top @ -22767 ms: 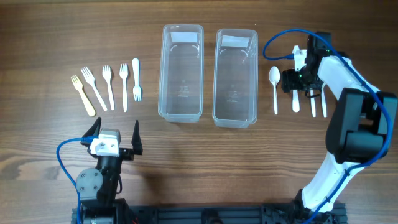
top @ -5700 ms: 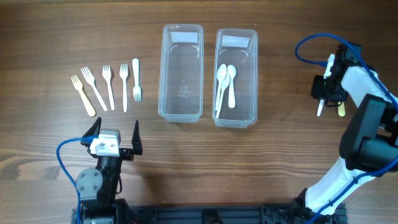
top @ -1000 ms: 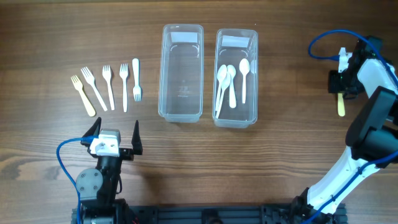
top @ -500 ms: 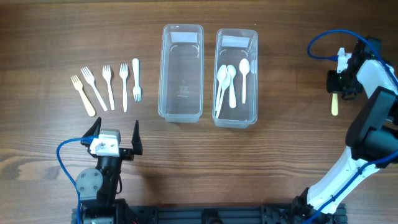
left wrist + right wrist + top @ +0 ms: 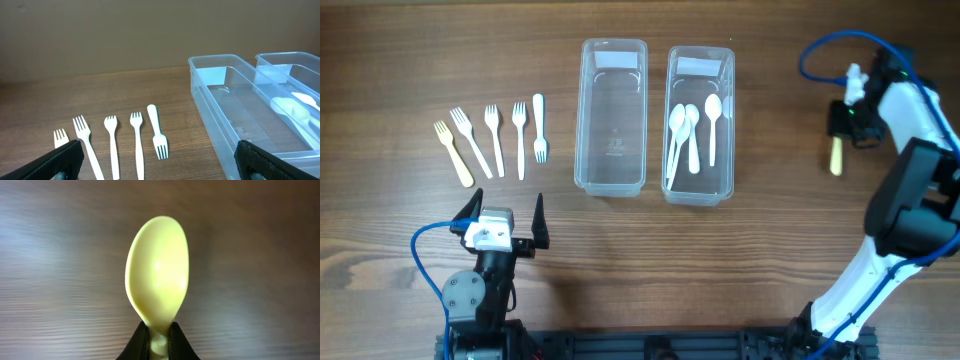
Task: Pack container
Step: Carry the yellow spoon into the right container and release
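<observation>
My right gripper will lift over the container of white spoons, then lower to release, since that container stands to its left in the overhead view.
My right gripper (image 5: 841, 124) is shut on the neck of a pale yellow spoon (image 5: 836, 157) at the far right, above the table. The right wrist view shows the spoon's bowl (image 5: 157, 270) sticking out beyond the pinching fingertips (image 5: 145, 339). Two clear containers stand in the middle. The left container (image 5: 612, 130) holds nothing; the right container (image 5: 731, 120) holds four white spoons (image 5: 691, 135). My left gripper (image 5: 506, 216) rests open near the front left, with nothing between its fingers (image 5: 64, 159).
Several forks (image 5: 495, 140) lie in a row left of the containers, white ones plus a yellow one (image 5: 452, 153) at the far left. The left wrist view shows the forks (image 5: 136, 145) beside the empty container (image 5: 235, 110). A blue cable (image 5: 820, 55) loops behind the right arm.
The right gripper shut on the yellow spoon that lay on the table, then carried it left and toward the back. The left arm has not moved.
</observation>
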Available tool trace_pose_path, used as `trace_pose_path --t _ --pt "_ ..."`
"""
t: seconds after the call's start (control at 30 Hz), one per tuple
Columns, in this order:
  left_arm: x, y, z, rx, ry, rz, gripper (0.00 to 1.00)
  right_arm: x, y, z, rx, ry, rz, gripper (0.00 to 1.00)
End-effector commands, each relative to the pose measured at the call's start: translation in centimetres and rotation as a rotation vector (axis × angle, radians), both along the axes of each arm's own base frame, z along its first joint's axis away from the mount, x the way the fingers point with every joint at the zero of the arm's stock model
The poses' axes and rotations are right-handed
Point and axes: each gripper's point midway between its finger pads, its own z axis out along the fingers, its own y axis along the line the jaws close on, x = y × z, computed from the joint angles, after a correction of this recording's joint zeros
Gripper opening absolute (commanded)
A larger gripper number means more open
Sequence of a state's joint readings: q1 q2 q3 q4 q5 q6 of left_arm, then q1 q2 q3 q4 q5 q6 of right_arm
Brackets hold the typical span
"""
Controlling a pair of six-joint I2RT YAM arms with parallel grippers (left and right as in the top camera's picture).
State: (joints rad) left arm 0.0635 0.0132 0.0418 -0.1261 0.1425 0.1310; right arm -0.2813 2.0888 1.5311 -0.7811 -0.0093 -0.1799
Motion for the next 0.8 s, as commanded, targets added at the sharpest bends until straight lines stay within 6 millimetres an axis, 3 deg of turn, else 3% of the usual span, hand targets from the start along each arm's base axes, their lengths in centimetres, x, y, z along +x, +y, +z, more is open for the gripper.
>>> trace_pose_path --t 0.0,0.13,0.33,0.43,0.57,0.77 --pt "0.0 -0.1 -0.2 0.023 -0.004 -0.004 1.0 3.8 5.8 7.8 0.029 -0.203 0.113 0.04" --pt "0.0 -0.1 -0.2 0.023 -0.004 -0.004 1.0 5.2 13.0 13.4 0.03 -0.338 0.262 0.04" --pt "0.0 -0.1 -0.2 0.023 -0.004 -0.004 1.0 4.5 21.2 17.9 0.063 -0.449 0.411 0.04" --pt "0.0 -0.1 -0.2 0.023 -0.004 -0.004 1.0 3.8 24.0 17.7 0.096 -0.441 0.428 0.04" --pt "0.0 -0.1 -0.2 0.023 -0.003 -0.004 1.0 3.1 26.2 16.8 0.117 -0.42 0.464 0.04" --pt "0.0 -0.1 -0.2 0.023 -0.004 -0.004 1.0 2.4 29.2 13.9 0.181 -0.346 0.503 0.04"
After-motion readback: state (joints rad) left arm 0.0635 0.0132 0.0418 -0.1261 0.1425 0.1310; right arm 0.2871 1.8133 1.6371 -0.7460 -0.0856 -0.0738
